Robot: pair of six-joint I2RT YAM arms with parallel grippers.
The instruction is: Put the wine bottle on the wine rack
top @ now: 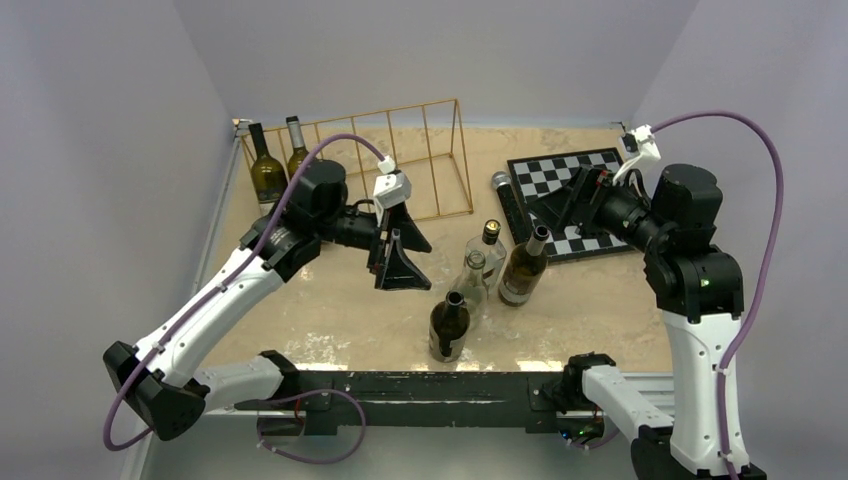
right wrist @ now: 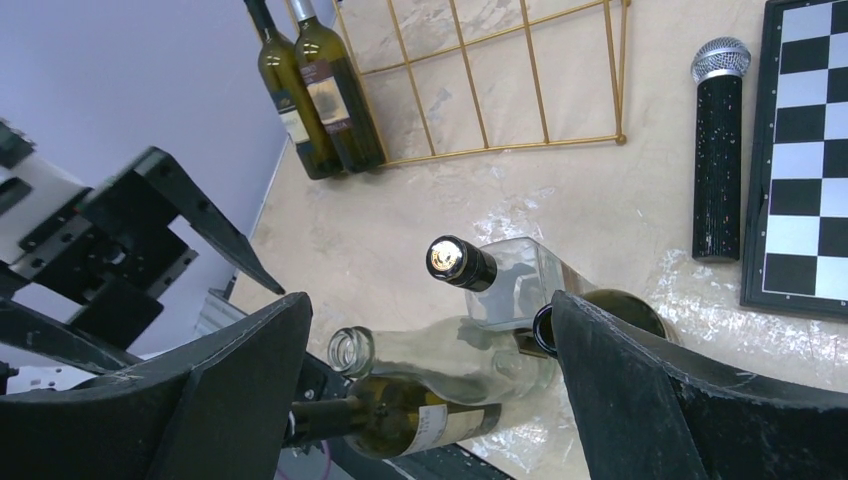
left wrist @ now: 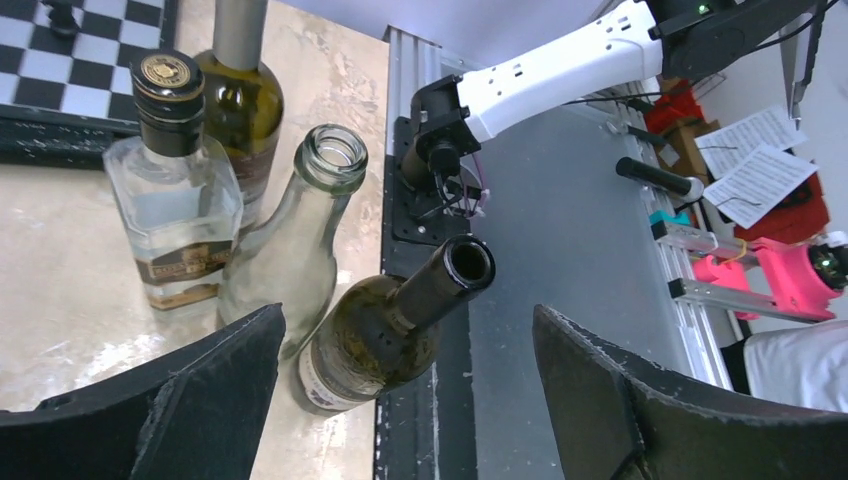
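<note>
The dark bottle's neck is slimmer than the gap between my open fingers. I should next move my left gripper back and to the right in the top view onto it.
The gold wire wine rack (top: 420, 150) stands at the back left, with two green wine bottles (top: 268, 168) lying at its left end. Four bottles stand together mid-table: a dark open-necked wine bottle (top: 449, 325), a clear bottle (top: 472, 282), a square clear bottle with a black cap (top: 489, 247) and a green wine bottle with a silver top (top: 525, 265). My left gripper (top: 400, 250) is open and empty, left of the cluster; its wrist view looks at the dark bottle (left wrist: 380, 335) between its fingers' line, some way off. My right gripper (top: 565, 205) is open and empty above the chessboard.
A black-and-white chessboard (top: 580, 200) lies at the back right, with a black microphone (top: 502, 195) along its left side. The rack (right wrist: 500, 80), microphone (right wrist: 718, 160) and the bottle cluster (right wrist: 450, 355) show in the right wrist view. Purple walls enclose the table.
</note>
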